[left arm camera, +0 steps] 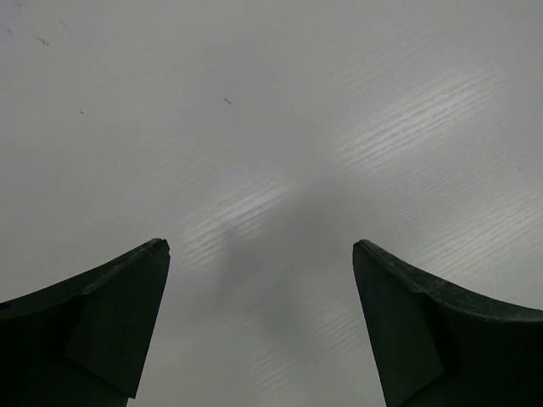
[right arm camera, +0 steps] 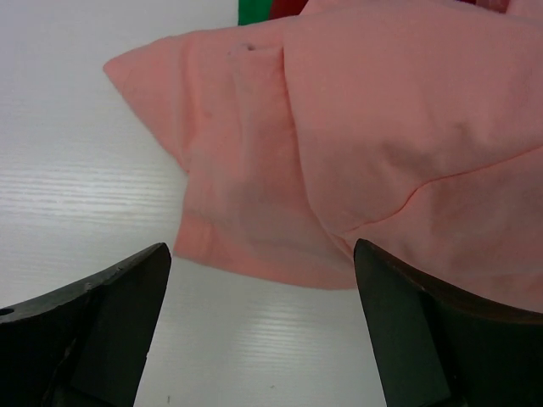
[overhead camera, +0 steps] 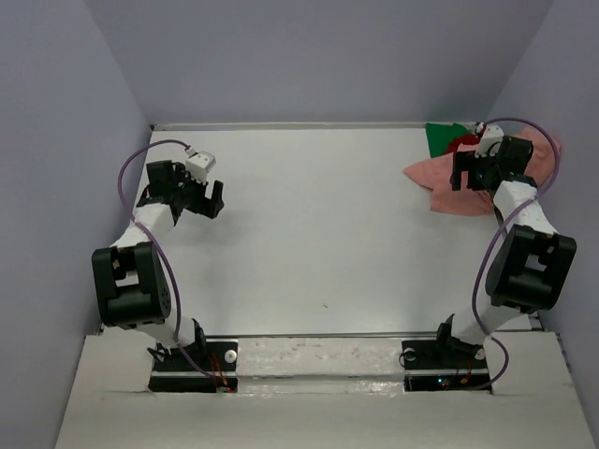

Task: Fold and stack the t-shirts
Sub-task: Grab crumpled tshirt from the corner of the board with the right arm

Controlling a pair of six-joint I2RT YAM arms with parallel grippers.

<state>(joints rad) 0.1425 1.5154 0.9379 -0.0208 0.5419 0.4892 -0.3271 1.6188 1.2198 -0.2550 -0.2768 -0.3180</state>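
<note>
The pink shirt's middle folds are below my right gripper's open fingers and just outward of them. My right gripper needs to move down and slightly outward next and close on these folds.
The salmon-pink t-shirt (overhead camera: 440, 178) lies crumpled at the far right of the white table, on top of the pile; it fills the right wrist view (right arm camera: 356, 144). A corner of the green t-shirt (overhead camera: 442, 137) and a scrap of the dark red t-shirt (overhead camera: 465, 141) show behind it, also in the right wrist view as green (right arm camera: 251, 10) and dark red (right arm camera: 287, 7). My right gripper (right arm camera: 263, 254) is open and empty, hovering just above the pink shirt's near edge (overhead camera: 471, 176). My left gripper (overhead camera: 217, 200) is open and empty over bare table at the left (left arm camera: 261, 254).
Grey walls close in the table (overhead camera: 309, 224) on the left, back and right. The shirts lie against the right wall. The arm bases stand at the near edge.
</note>
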